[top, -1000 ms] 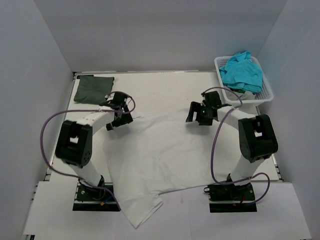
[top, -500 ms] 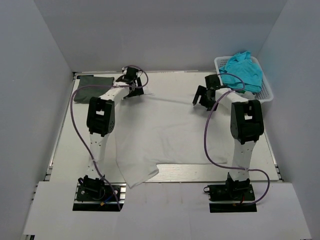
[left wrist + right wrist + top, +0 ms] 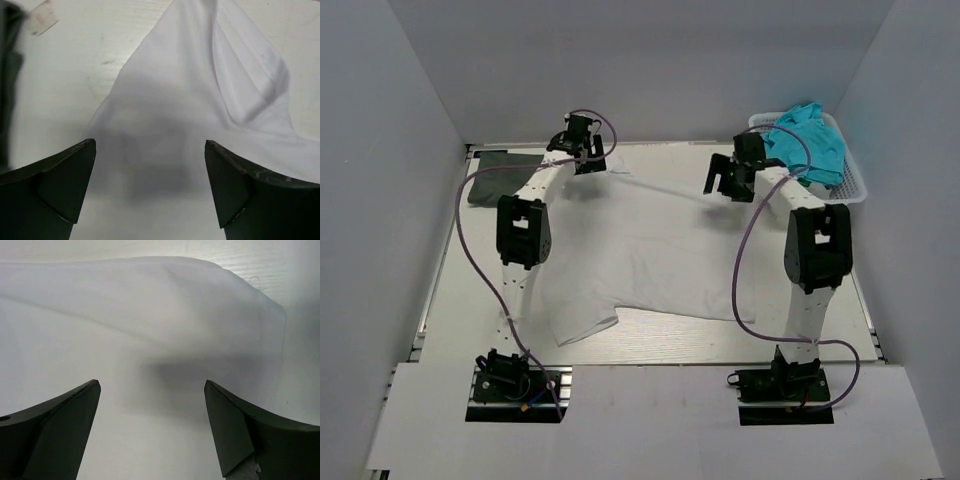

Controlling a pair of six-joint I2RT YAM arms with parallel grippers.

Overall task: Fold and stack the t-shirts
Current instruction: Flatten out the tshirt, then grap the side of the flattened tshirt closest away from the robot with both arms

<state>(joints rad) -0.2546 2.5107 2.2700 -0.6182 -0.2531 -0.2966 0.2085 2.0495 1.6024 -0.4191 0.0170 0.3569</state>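
Observation:
The near sleeve sticks out past the shirt's near edge, so the robot's left gripper will next move back across the shirt and go down to pinch the near sleeve's outer corner (image 3: 560, 340).
The white t-shirt (image 3: 650, 250) lies spread flat across the middle of the table, with one sleeve at the near left. My left gripper (image 3: 582, 160) is open over its far left corner. In the left wrist view the white fabric (image 3: 200, 100) lies under the wide-apart jaws of that gripper (image 3: 150, 185). My right gripper (image 3: 725, 185) is open over the far right corner. The shirt's edge (image 3: 150, 315) shows below that gripper (image 3: 152, 425). A folded dark grey-green t-shirt (image 3: 500, 163) lies at the far left. Teal t-shirts (image 3: 805, 140) are heaped at the far right.
The teal shirts sit in a white lattice basket (image 3: 855, 185) in the far right corner. Grey walls close in the table on three sides. The dark shirt's edge (image 3: 7, 75) and a small paper tag (image 3: 42, 17) show at the left of the left wrist view.
Both arms have stretched toward the far side, dragging the white shirt up the table. Its lower end, which hung over the near edge, now lies on the table.

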